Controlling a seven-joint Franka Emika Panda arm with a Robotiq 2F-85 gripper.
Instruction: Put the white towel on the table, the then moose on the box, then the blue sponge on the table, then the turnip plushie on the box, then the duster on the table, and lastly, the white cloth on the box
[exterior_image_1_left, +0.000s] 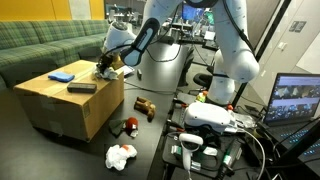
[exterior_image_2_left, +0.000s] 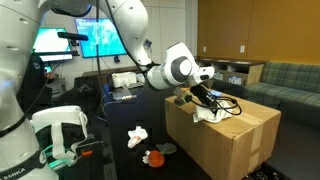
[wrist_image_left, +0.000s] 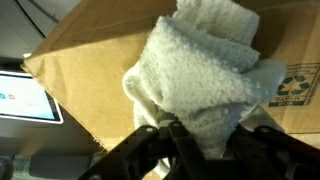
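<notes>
My gripper should swing off the box's edge next, then lower the white towel beside the brown moose (exterior_image_1_left: 145, 107) and let it go, because the dark tabletop is bare there.
My gripper (exterior_image_1_left: 105, 68) is over the near edge of the cardboard box (exterior_image_1_left: 60, 108) and is shut on the white towel (wrist_image_left: 205, 70). In an exterior view the towel (exterior_image_2_left: 211, 115) bunches on the box top (exterior_image_2_left: 235, 140) under the gripper (exterior_image_2_left: 204, 102). In the wrist view the fingers (wrist_image_left: 205, 140) pinch the towel's lower edge. A blue sponge (exterior_image_1_left: 62, 75) and a dark flat duster (exterior_image_1_left: 82, 88) lie on the box. Down on the dark surface lie a brown moose (exterior_image_1_left: 145, 107), a red and white turnip plushie (exterior_image_1_left: 128, 125) and a white cloth (exterior_image_1_left: 120, 155).
A green sofa (exterior_image_1_left: 40, 45) stands behind the box. A laptop (exterior_image_1_left: 297, 100) and a white device with cables (exterior_image_1_left: 210, 118) sit beside the robot base. Monitors (exterior_image_2_left: 75, 40) glow behind the arm.
</notes>
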